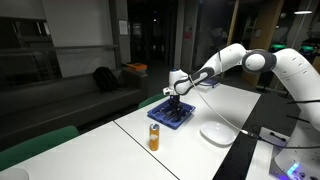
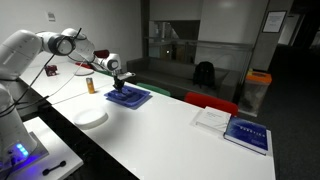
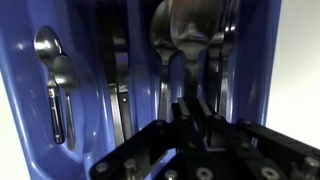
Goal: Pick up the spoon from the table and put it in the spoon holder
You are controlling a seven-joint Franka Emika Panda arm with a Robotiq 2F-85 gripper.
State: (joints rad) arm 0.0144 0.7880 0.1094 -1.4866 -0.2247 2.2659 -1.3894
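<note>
The holder's section with another spoon (image 3: 163, 72) lies below the spoon's handle, on the left in the wrist view, so my gripper will next move down and toward that side and release the handle.
The blue spoon holder (image 1: 172, 116) lies on the white table (image 1: 120, 150) and shows in both exterior views (image 2: 130, 98). My gripper (image 1: 176, 100) hangs right over it, fingers pointing down (image 2: 122, 86). In the wrist view the gripper (image 3: 197, 112) has its fingers close together around the thin handle of a spoon (image 3: 195, 45), whose bowl hangs over a middle compartment of the holder (image 3: 20, 100). Other spoons lie in the compartments, two at the left (image 3: 52, 70).
An orange can (image 1: 154, 137) stands near the holder; it also shows in an exterior view (image 2: 90, 86). A round white plate (image 1: 220, 132) lies on the table (image 2: 90, 117). Books (image 2: 245, 132) lie at the table's far end. Cables run along the table edge.
</note>
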